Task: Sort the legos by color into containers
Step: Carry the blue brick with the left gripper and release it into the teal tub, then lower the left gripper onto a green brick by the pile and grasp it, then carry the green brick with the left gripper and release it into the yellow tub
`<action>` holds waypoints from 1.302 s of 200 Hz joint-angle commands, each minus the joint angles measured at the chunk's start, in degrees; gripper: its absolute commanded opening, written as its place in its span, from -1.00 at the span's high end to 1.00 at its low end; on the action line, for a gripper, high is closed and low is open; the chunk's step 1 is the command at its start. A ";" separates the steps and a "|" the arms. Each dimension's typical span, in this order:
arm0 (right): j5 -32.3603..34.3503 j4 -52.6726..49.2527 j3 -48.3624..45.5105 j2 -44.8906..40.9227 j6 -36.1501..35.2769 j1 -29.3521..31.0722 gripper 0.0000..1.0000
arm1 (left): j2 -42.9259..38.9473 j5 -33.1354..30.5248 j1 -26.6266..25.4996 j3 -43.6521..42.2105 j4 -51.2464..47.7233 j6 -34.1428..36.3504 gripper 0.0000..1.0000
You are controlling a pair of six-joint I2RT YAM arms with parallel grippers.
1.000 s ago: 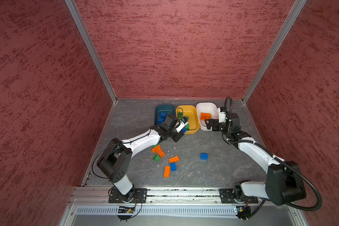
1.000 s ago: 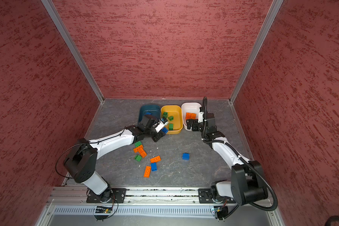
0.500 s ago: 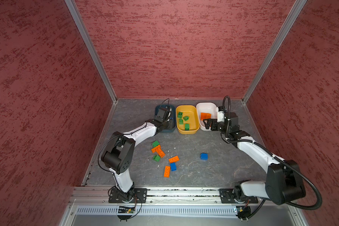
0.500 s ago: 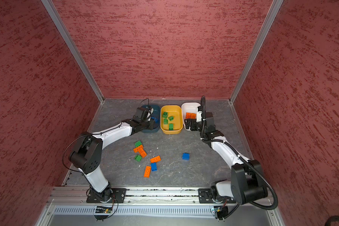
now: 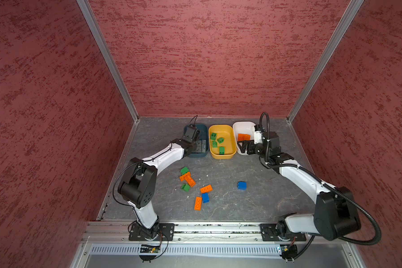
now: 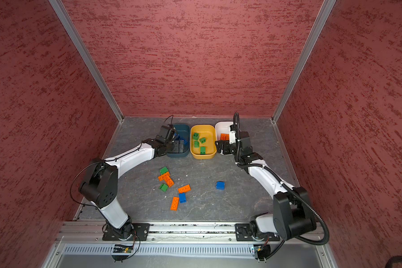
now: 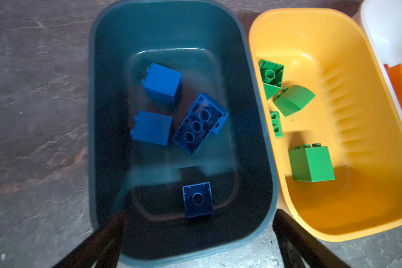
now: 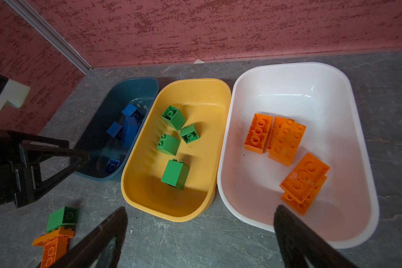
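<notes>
I will next move my left gripper back and down onto the green lego at the cluster's far end (image 5: 184, 170), below it and nearer my base.
Three containers stand in a row at the back: a teal tub (image 5: 201, 130) (image 7: 172, 27), a yellow tub (image 5: 222, 154) (image 8: 172, 213) and a white tub (image 5: 241, 125) (image 8: 288, 76). Several blue legos (image 7: 161, 82) lie in the teal tub, green ones (image 8: 175, 174) in the yellow, orange ones (image 8: 286, 141) in the white. My left gripper (image 5: 199, 147) (image 7: 199, 222) hangs open over the teal tub's near end, a dark blue brick (image 7: 197, 199) lying free below it. My right gripper (image 5: 244, 145) (image 8: 200, 218) is open and holds nothing, high before the yellow and white tubs.
Loose legos lie mid-floor: a green and orange cluster (image 5: 187, 177), a green brick (image 5: 185, 187), two orange bricks (image 5: 205, 188) (image 5: 198, 203), a blue brick (image 5: 205, 197) and a lone blue brick (image 5: 241, 185). Red walls close in on three sides.
My left gripper swung from beside the yellow tub to over the teal tub and opened, letting a blue brick go into it. The right arm has drifted a little to the left.
</notes>
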 commanded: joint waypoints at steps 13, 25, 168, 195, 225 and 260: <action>-0.93 0.16 2.48 1.65 -1.64 0.97 -0.98 | -5.61 -16.61 -0.99 -2.57 -11.45 -12.16 -0.99; -1.17 -0.08 3.24 2.39 -1.94 1.09 -0.98 | -8.22 -18.45 -0.73 -5.98 -12.35 -17.28 -0.99; -0.21 -0.62 5.75 5.87 -3.54 2.85 -0.98 | -6.70 5.43 2.15 -20.64 -4.08 -31.21 -0.23; -0.06 -0.89 5.77 5.87 -3.91 2.97 -0.98 | -5.94 5.41 1.95 -20.50 -4.99 -31.51 -0.01; -0.12 -0.63 5.67 6.16 -4.01 3.06 -0.98 | -6.02 5.17 1.15 -20.79 -7.13 -32.24 0.20; 0.02 -0.32 5.42 6.34 -4.13 3.14 -0.98 | -5.23 9.00 -3.02 -19.34 -9.91 -33.35 0.28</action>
